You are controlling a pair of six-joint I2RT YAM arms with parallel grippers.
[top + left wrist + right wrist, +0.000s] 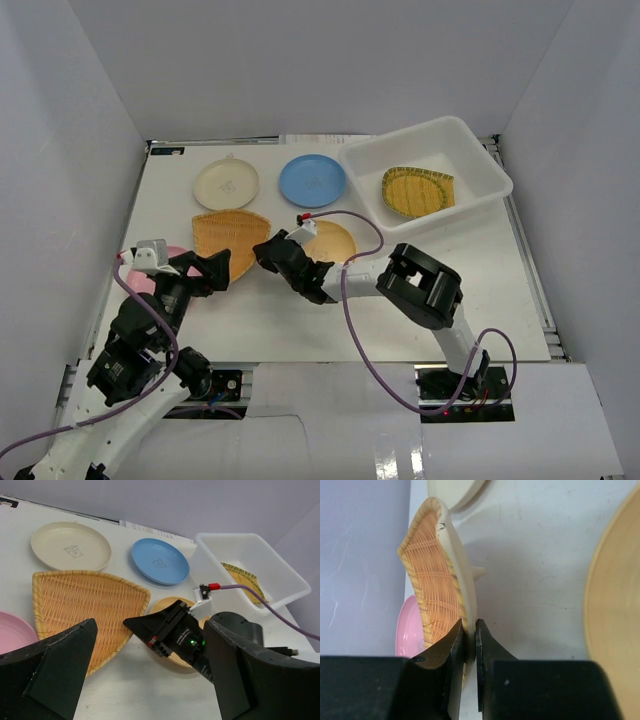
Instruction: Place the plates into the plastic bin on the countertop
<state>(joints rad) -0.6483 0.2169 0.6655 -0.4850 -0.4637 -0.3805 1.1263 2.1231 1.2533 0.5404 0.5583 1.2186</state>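
The bin's high sides surround the bin's woven plate, so my right gripper will go up, move outward to the right in the top view and come down to let go over the plate.
My right gripper is shut on the right rim of a fan-shaped woven plate; the right wrist view shows its jaws pinching that thin rim. Just left of it, my left gripper hangs open over this plate's near edge, with nothing between its fingers. A cream plate, a blue plate, an orange-yellow plate and a pink plate lie on the white countertop. The white plastic bin at the back right holds another woven plate.
Grey walls enclose the countertop on three sides. The right arm's elbow and its purple cable lie low over the middle of the countertop. The pink plate sits partly under my left arm at the left edge.
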